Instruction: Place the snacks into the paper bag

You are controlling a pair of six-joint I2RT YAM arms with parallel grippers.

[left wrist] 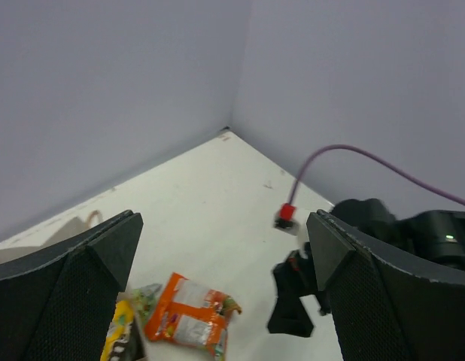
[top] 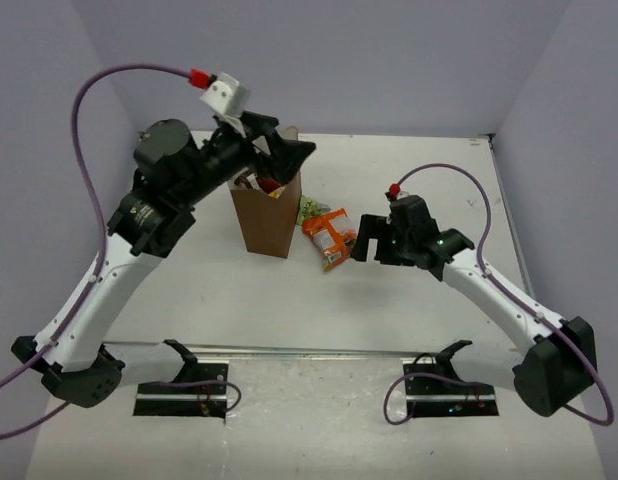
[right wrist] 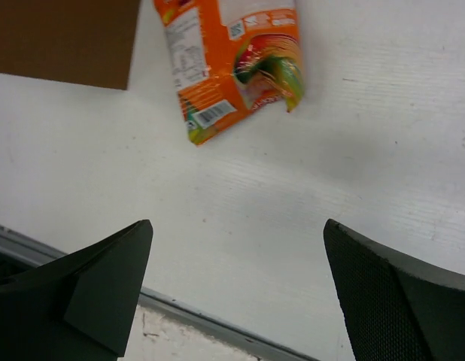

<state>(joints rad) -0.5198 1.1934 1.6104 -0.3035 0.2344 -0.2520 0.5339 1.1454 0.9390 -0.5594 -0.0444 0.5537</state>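
Note:
The right gripper lowers and moves left and slightly up in the top view onto the orange snack packet's lower edge [top: 342, 259] [right wrist: 242, 116] next, since that edge faces its open fingers.
The brown paper bag [top: 266, 220] stands upright at the table's middle, with red and dark packets [top: 266, 185] showing in its mouth. My left gripper [top: 289, 155] is open and empty just above the bag's top. An orange snack packet [top: 329, 236] lies flat right of the bag, with a green packet [top: 308, 207] behind it. My right gripper [top: 367, 240] is open and empty, just right of the orange packet. The orange packet also shows in the left wrist view [left wrist: 189, 319] and the right wrist view [right wrist: 232, 56]. A yellow packet [left wrist: 120, 331] shows at the left wrist view's lower edge.
Grey walls enclose the table at the back and sides. A metal strip [top: 309, 350] runs along the near edge, with two black mounts [top: 184, 390] in front. The bag's side [right wrist: 63, 37] fills the right wrist view's upper left corner.

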